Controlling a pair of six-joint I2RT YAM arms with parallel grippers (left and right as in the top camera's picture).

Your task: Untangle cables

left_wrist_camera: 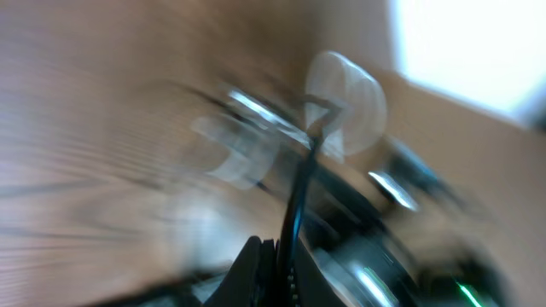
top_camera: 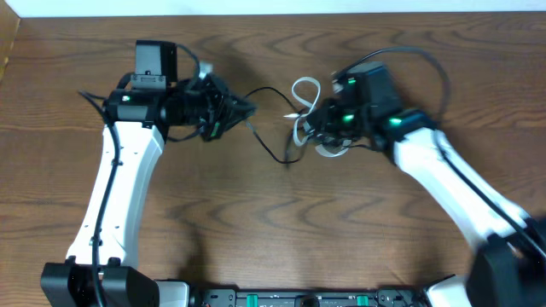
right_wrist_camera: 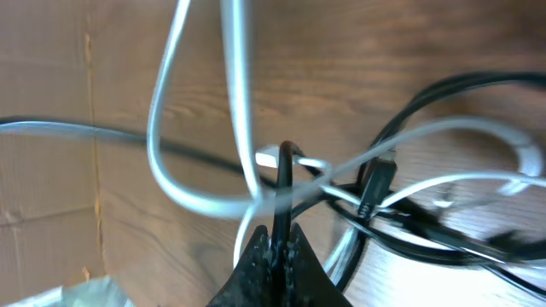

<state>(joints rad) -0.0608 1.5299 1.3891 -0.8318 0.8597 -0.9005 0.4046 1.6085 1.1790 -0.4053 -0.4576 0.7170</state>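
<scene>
A white loop still lies across the black cable (right_wrist_camera: 280, 248) in the tangle, so my right gripper should next lift it and pull it away from my left gripper before opening.
A thin black cable (top_camera: 271, 153) runs over the wooden table from my left gripper (top_camera: 246, 109) toward a small tangle under my right gripper (top_camera: 312, 122). A white cable (top_camera: 305, 88) loops through that tangle. The left wrist view is badly blurred, but my left gripper (left_wrist_camera: 280, 256) is shut on a black cable (left_wrist_camera: 300, 188) that rises from between its fingers. My right gripper (right_wrist_camera: 281, 239) is shut on a black cable (right_wrist_camera: 283, 183) where a white loop (right_wrist_camera: 162, 162) crosses it. Another black cable (right_wrist_camera: 426, 243) with a small plug (right_wrist_camera: 375, 183) lies to the right.
The two arms face each other across the middle of the table, their grippers a short gap apart. Thicker black arm wiring (top_camera: 431, 64) arcs over the right wrist. A cardboard sheet (right_wrist_camera: 43, 170) borders the table, also seen as cardboard (top_camera: 7, 43) at the far left.
</scene>
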